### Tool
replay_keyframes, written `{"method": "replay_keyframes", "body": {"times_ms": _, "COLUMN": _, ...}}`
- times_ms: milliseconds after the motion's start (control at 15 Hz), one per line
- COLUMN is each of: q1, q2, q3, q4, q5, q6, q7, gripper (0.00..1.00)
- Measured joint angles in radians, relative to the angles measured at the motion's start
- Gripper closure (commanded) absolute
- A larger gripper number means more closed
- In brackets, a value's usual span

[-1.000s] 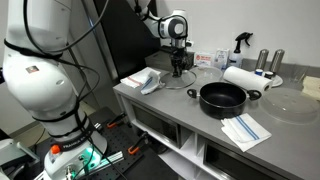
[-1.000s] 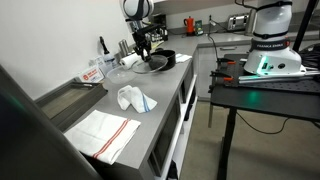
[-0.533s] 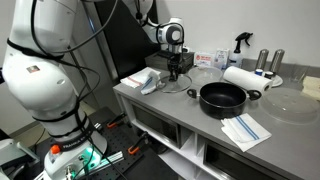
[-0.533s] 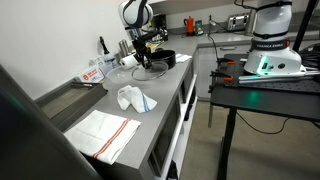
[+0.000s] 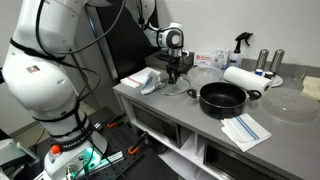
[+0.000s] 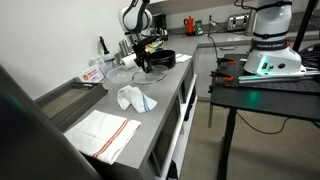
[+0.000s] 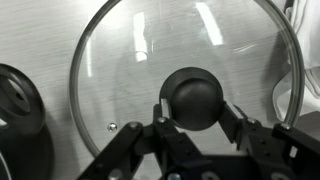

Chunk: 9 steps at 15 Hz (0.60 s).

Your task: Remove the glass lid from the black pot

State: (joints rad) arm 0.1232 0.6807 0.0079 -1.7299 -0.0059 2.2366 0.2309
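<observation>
I should next move my gripper with the lid down and slightly toward the black pot [image 5: 222, 97], onto the bare counter beside it, to let go of the knob, because that spot is clear.
The glass lid [image 7: 130, 60] is off the black pot. It is low over the grey counter beside the pot, and its dark knob sits between my fingers in the wrist view. My gripper [image 7: 195, 118] is shut on that knob. In both exterior views the gripper [image 5: 176, 72] [image 6: 141, 58] holds the lid [image 5: 180, 89] just left of the open black pot [image 5: 222, 97] [image 6: 162, 60]. The pot's edge shows at the left of the wrist view [image 7: 20, 115]. I cannot tell if the lid's rim touches the counter.
A crumpled white cloth [image 5: 148, 80] [image 6: 132, 98] lies near the lid. A paper towel roll [image 5: 240, 77] lies on its side and a spray bottle [image 5: 240, 42] stands behind the pot. A folded towel [image 5: 245, 128] lies in front of it, and a larger clear disc [image 5: 290, 105] beside it.
My gripper has carried the lid sideways away from the pot and slightly lower toward the counter. The pot has not moved.
</observation>
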Motion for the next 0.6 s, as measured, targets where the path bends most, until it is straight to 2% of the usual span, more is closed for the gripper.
{"method": "replay_keyframes", "body": {"times_ms": 600, "q1": -0.024, "q2": 0.101, "q3": 0.006, "q4": 0.084, "q5": 0.011, "q6": 0.023, "q7": -0.036, "gripper": 0.75}}
